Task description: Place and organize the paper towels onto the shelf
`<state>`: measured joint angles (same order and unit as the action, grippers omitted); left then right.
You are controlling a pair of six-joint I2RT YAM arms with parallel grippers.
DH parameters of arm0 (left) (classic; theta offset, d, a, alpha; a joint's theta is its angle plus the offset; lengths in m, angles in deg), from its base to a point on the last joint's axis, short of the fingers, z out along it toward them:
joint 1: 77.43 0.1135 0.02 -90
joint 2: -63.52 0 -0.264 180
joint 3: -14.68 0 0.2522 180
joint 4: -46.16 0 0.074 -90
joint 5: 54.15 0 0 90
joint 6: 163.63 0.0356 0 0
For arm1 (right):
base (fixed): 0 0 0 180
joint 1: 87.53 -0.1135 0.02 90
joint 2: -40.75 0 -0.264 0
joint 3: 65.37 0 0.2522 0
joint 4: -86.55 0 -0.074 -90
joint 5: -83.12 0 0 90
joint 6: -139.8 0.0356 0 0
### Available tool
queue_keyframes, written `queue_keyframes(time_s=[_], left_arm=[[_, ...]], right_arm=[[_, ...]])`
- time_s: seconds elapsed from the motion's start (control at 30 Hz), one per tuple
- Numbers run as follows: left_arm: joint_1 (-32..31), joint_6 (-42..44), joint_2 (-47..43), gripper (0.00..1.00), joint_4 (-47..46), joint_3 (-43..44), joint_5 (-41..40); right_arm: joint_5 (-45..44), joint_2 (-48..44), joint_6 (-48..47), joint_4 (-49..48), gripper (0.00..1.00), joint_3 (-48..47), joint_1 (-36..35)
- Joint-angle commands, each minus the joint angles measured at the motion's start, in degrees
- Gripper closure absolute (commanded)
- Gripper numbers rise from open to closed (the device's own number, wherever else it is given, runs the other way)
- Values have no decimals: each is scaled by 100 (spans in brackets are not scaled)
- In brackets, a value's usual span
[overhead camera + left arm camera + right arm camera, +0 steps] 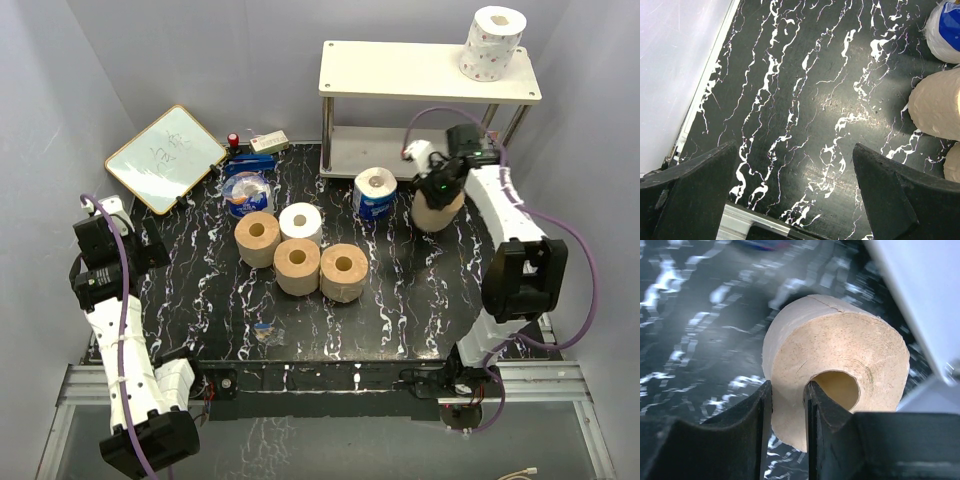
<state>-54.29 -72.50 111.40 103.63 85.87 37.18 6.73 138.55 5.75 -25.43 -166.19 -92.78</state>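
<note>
The lower board of the shelf is bare, so the robot's right gripper will next move outward and to the right in the top view and let go of the tan roll on the end of that board.
The shelf [400, 72] stands at the far right, with the dotted white roll [492, 42] on its top board. My right gripper [438, 188] is shut on a tan roll [438, 212] just in front of the shelf. In the right wrist view, one finger is inside the core and the other outside, pinching the wall of the tan roll [840, 355]. Three tan rolls [297, 265], the white roll [301, 222] and the blue-wrapped roll [375, 192] stand mid-table. My left gripper [795, 195] is open and empty over bare table at the left.
A framed whiteboard [165, 157] leans at the far left. A blue and white plastic-wrapped bundle [247, 192], a red-topped item [233, 141] and a white box [269, 142] lie behind the rolls. A small object [265, 331] sits near the front edge. The shelf's lower board [350, 155] is bare.
</note>
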Motion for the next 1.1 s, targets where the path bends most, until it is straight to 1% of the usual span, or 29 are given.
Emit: queue_keyframes(time_s=[0.0,0.1,0.2,0.23,0.37,0.47,0.53,0.63,0.83,1.07], left_arm=[[33,54,-100,2,-11,58,64],[33,62,-86,2,-11,58,99],[33,70,-64,2,-11,58,121],[33,71,-60,2,-11,58,124],[33,62,-134,2,-11,58,82],[33,55,-211,2,-6,58,78],[34,60,-218,2,-11,56,87],[33,63,-196,2,-15,57,83],[33,63,-176,2,-11,53,92],[33,70,-171,2,-36,32,79]], right_arm=[[12,-351,-177,-355,100,-623,1027],[198,-406,-487,-934,100,-529,1420],[393,-242,-1072,-999,100,-675,1519],[588,-214,-1279,-968,100,-717,1553],[1075,-174,-1653,-1233,100,-797,1617],[1588,-262,-1955,-1625,100,-573,1695],[1738,-382,-2073,-2065,100,-254,1712],[1735,-360,-2051,-2522,100,-76,1714],[1603,146,-1946,-2616,100,-481,1775],[1398,573,-1907,-3063,100,-619,1879]])
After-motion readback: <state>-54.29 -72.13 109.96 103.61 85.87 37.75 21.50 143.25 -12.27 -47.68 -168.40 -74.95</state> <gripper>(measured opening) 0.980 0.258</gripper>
